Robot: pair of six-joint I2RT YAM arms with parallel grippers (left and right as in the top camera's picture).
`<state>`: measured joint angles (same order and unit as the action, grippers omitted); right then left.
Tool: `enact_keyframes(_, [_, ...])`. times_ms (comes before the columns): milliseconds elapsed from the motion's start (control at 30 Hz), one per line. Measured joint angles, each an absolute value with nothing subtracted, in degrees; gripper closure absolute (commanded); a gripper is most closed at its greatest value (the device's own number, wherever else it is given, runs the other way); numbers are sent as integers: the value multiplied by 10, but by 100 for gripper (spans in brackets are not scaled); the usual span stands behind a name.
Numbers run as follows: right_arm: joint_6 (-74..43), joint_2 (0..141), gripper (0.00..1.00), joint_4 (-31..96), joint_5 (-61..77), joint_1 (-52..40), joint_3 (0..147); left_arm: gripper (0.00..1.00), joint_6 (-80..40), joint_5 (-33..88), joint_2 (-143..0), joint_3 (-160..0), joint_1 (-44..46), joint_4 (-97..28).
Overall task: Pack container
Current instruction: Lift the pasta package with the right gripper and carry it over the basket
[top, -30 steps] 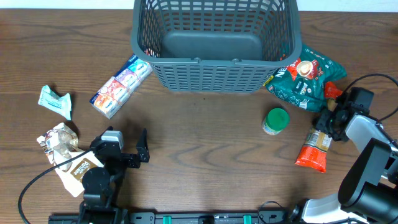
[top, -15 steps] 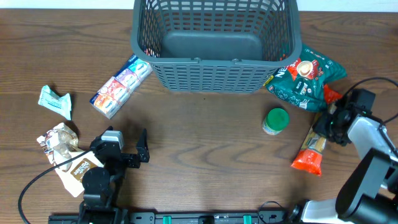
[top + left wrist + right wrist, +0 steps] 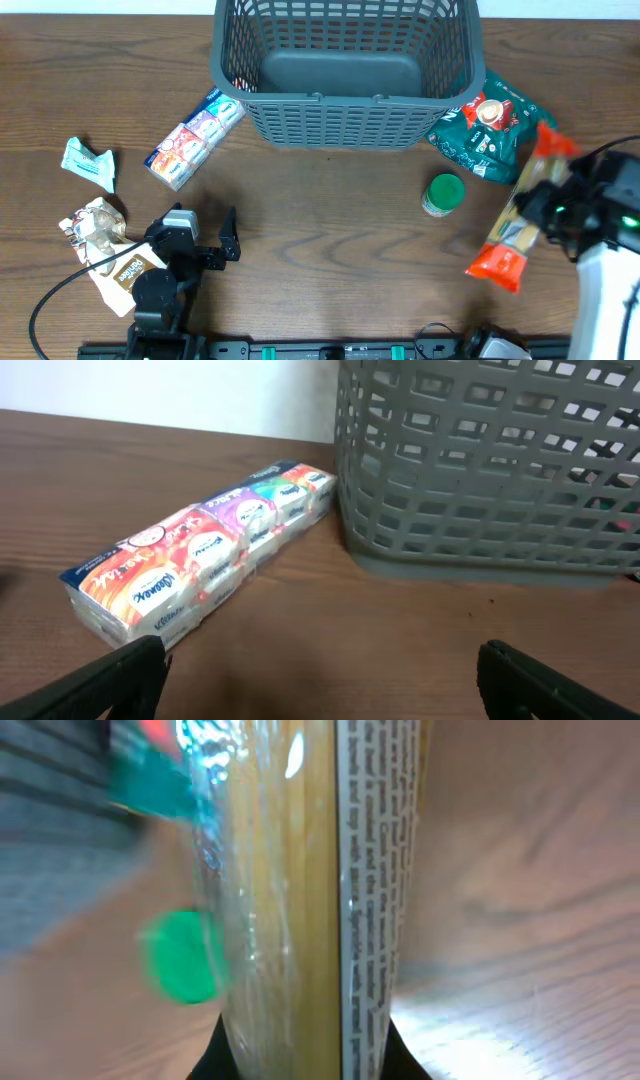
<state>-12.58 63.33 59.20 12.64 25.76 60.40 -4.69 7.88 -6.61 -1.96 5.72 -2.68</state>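
Observation:
Next I need to move my right gripper up, outward over the basket's rim, then down into the basket, turning the packet along the basket's near side, then release it, since the basket's bottom is bare.
The container (image 3: pixel 345 97), a dark grey lattice basket, stands at the back middle with nothing in it; its slotted wall (image 3: pixel 480 470) fills the right of the left wrist view. My right gripper (image 3: pixel 548 205) is shut on a long clear packet with red-orange ends (image 3: pixel 512 232), held off the table at a slant right of the basket. In the right wrist view that packet (image 3: pixel 310 900) runs up from between the jaws of my right gripper (image 3: pixel 305 1050). My left gripper (image 3: pixel 205 245) stands open and empty at the front left, with bare wood between the jaws of this gripper (image 3: pixel 322 675).
A multicoloured tissue pack (image 3: pixel 195 137) (image 3: pixel 200 555) lies left of the basket. A green-lidded can (image 3: pixel 443 194) and a green snack bag (image 3: pixel 490 125) sit by the basket's right corner. A teal wrapper (image 3: pixel 88 163), a crumpled wrapper (image 3: pixel 95 225) and a brown packet (image 3: pixel 130 270) lie at the left.
My right gripper has shut on the long packet and raised it off the table, its upper end now over the green bag. The left arm has not moved.

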Motion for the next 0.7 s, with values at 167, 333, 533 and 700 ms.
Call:
enact_keyframes(167, [-88,625,99,678,152,252,782,2,-47,79,-66,-20,57,-27])
enact_keyframes(333, [-22,684,99,773,197,218,975,1,-47,82,-66,-20,57,-27])
enact_keyframes(533, [64,823,99,839,239,124,1201,2,-47,87,-66,-20,57,-27])
enact_keyframes(700, [159,929,99,832,250,19,1348,2,-47,88,-67,-20,57,-27])
